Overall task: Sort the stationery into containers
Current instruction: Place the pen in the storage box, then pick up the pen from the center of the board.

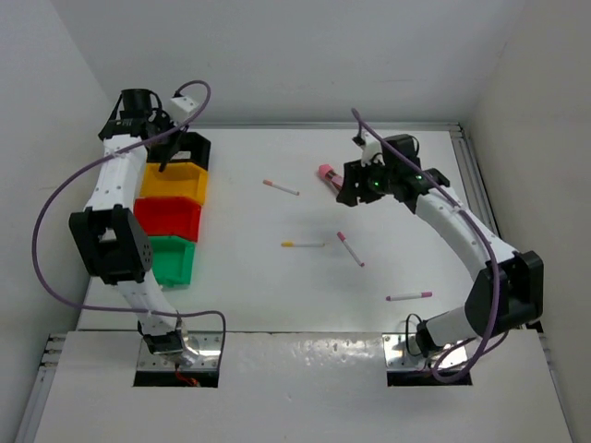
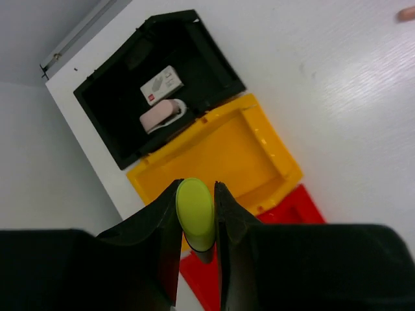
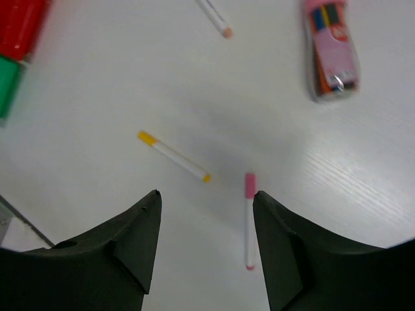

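Note:
The marker needs to go into the yellow bin next, apart from the black bin's eraser, so I need to lower my left gripper toward the yellow bin's empty bottom and release it inside.
My left gripper [image 2: 198,188] is shut on a short black marker with a yellow-green cap [image 2: 194,210]. It hangs above the far rim of the yellow bin [image 2: 220,155], next to the black bin [image 2: 214,65]. From above the left gripper [image 1: 166,157] sits over those two bins. My right gripper [image 3: 206,194] stands open above the table with nothing between its fingers. Below it lie a yellow-ended pen [image 3: 174,157] and a pink-ended pen [image 3: 249,220]. An orange-tipped pen [image 3: 214,16] and a pink pen case [image 3: 332,48] lie farther off.
The black [image 1: 197,148], yellow [image 1: 175,180], red [image 1: 171,217] and green [image 1: 173,258] bins stand in a column at the left. The black bin holds a white eraser [image 2: 162,85] and a pinkish item [image 2: 162,115]. Another pink-ended pen [image 1: 409,295] lies at the near right.

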`<state>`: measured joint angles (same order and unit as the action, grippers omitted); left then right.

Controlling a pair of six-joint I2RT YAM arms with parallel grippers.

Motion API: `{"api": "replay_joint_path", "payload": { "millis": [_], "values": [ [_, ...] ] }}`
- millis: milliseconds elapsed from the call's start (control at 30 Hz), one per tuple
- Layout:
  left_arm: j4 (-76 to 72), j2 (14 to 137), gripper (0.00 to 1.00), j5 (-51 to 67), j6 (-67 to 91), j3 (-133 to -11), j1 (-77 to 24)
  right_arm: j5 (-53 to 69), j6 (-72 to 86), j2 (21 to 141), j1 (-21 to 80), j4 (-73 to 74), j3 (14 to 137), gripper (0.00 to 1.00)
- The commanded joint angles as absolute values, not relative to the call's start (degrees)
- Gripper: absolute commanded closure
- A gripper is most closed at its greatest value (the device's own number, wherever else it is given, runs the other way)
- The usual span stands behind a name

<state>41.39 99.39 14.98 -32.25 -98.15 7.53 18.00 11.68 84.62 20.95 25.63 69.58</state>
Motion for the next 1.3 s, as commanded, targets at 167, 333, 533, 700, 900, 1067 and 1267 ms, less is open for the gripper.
{"api": "replay_joint_path", "payload": {
  "millis": [167, 333, 533, 700, 900, 1067, 1267],
  "values": [
    [43.85, 111.96, 0.90, 13.71, -48.16, -108.27, 8.61, 19.69, 16.43, 78.14, 7.75, 24.17, 61.61, 0.42],
    [47.81, 117.76, 0.85, 13.54, -49.92, -112.50, 8.96, 19.60, 17.58, 80.15, 0.71, 25.57, 62.84, 0.42],
    [49.31, 119.88, 0.50, 11.26, -50.19, -112.06, 8.96, 16.62, 20.65, 84.54, -4.57, 27.25, 66.00, 0.39],
    [49.04, 118.31, 0.28, 12.39, -46.85, -113.99, 9.49, 12.84, 23.64, 87.71, -6.42, 27.16, 68.55, 0.38],
    [40.98, 105.42, 0.18, 19.76, -30.28, -110.07, 10.72, 4.69, 25.84, 94.11, -6.50, 26.36, 73.19, 0.38],
    [33.50, 93.20, 0.18, 22.76, -22.07, -97.67, 10.20, -2.18, 28.30, 100.09, -6.33, 28.56, 77.60, 0.41],
    [30.15, 84.82, 0.18, 25.66, -15.47, -88.42, 10.28, -11.60, 31.90, 108.34, -5.80, 27.95, 81.47, 0.41]
  ]
}}
